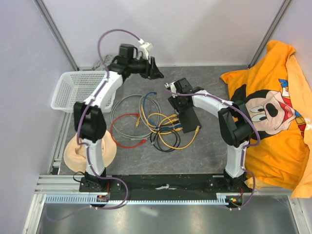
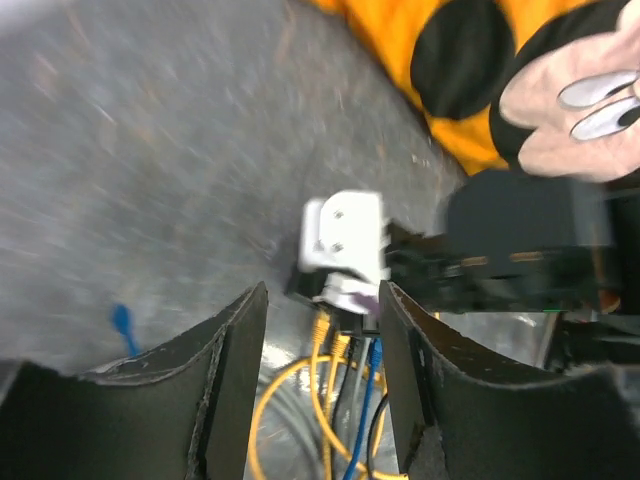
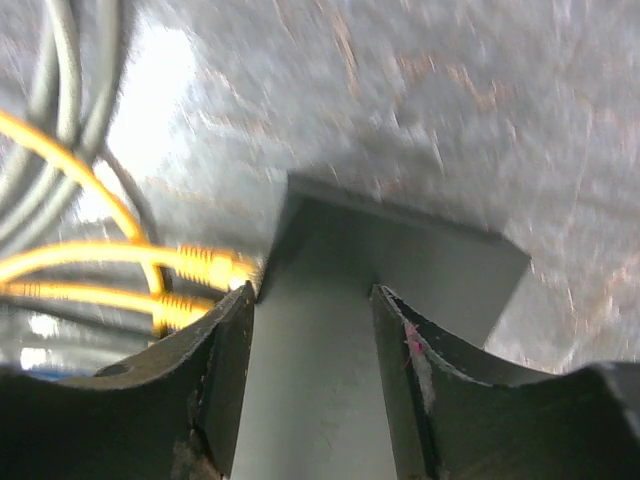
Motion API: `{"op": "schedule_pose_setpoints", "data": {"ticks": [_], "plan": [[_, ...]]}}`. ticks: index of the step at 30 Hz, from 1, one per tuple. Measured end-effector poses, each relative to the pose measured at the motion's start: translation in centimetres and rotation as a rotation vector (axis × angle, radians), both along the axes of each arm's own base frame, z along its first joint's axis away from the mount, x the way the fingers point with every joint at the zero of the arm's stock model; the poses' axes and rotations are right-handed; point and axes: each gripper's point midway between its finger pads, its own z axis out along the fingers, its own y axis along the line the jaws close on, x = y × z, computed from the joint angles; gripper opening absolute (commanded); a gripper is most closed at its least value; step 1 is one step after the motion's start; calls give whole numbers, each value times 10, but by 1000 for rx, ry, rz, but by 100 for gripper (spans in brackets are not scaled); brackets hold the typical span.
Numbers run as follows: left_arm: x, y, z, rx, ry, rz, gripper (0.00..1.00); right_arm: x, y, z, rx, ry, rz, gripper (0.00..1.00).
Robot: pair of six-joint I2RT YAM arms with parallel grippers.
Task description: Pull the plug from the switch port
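Next, my open left gripper should go back down toward the switch, onto the far-corner yellow plug [image 1: 173,115], which sits below it and to its right in the top view.
The switch [image 1: 189,119] is a flat black box lying mid-table, with yellow, blue and black cables running into its left edge. In the right wrist view two yellow plugs [image 3: 215,265] sit in ports on the switch [image 3: 400,250]. My right gripper [image 1: 175,101] [image 3: 312,290] is open over the switch's top; its left fingertip is at the port edge and its right finger over the top face. My left gripper [image 1: 157,73] [image 2: 322,290] hangs open and empty above the far end of the cables. It looks down on yellow plugs [image 2: 322,322] and a blue plug [image 2: 376,350].
A white basket [image 1: 78,87] stands at the far left. An orange Mickey Mouse shirt [image 1: 273,112] covers the right side. Red [image 1: 124,129] and grey [image 1: 126,105] cable loops lie left of the switch. A beige hat [image 1: 78,151] sits by the left arm's base.
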Motion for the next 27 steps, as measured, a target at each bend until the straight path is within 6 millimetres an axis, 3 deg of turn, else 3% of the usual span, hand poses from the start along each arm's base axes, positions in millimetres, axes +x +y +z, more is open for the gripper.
{"op": "schedule_pose_setpoints", "data": {"ticks": [4, 7, 12, 19, 27], "plan": [[0, -27, -76, 25, 191, -22, 55, -11, -12, 11, 51, 45, -5, 64], [-5, -33, -107, 41, 277, -23, 54, -15, -14, 28, 105, 41, 2, 66], [-12, -46, -109, 30, 289, -48, 49, -30, -18, 41, 123, 37, 16, 59], [-30, -63, -115, 23, 313, -112, 44, -54, -42, 9, 53, 131, -22, 50], [-57, -71, -146, 60, 395, -143, 43, -51, -51, -3, 26, 145, -50, 47]]}}
